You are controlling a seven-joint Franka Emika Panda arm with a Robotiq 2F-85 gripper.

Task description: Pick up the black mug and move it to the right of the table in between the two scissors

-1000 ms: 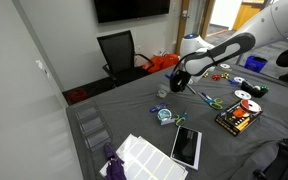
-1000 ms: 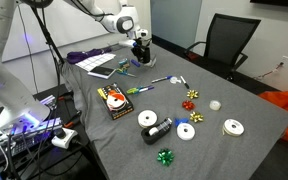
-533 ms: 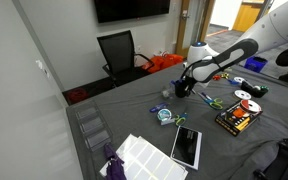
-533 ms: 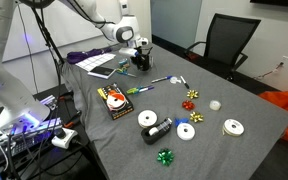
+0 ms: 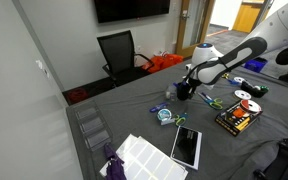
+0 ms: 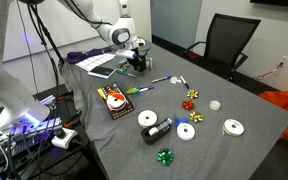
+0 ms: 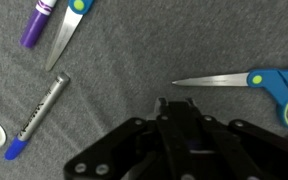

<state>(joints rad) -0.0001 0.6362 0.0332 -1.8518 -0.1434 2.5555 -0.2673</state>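
My gripper should carry the black mug toward the scissors by the orange-black box next. Then it should lower the mug onto the cloth beside the scissors.
My gripper is shut on the black mug and holds it at or just above the grey-clothed table; I cannot tell if it touches. Both exterior views show this, with the gripper over the mug. In the wrist view my dark gripper fills the lower middle and the mug barely separates from it. One pair of scissors with a blue handle lies to the right. The other pair of scissors lies at the upper left.
A purple marker and a silver pen lie left of the gripper. A teal tape roll, a tablet and an orange-black box are on the table. A black chair stands behind it.
My gripper has carried the black mug sideways across the table and lower toward the cloth. Nothing else on the table has moved.
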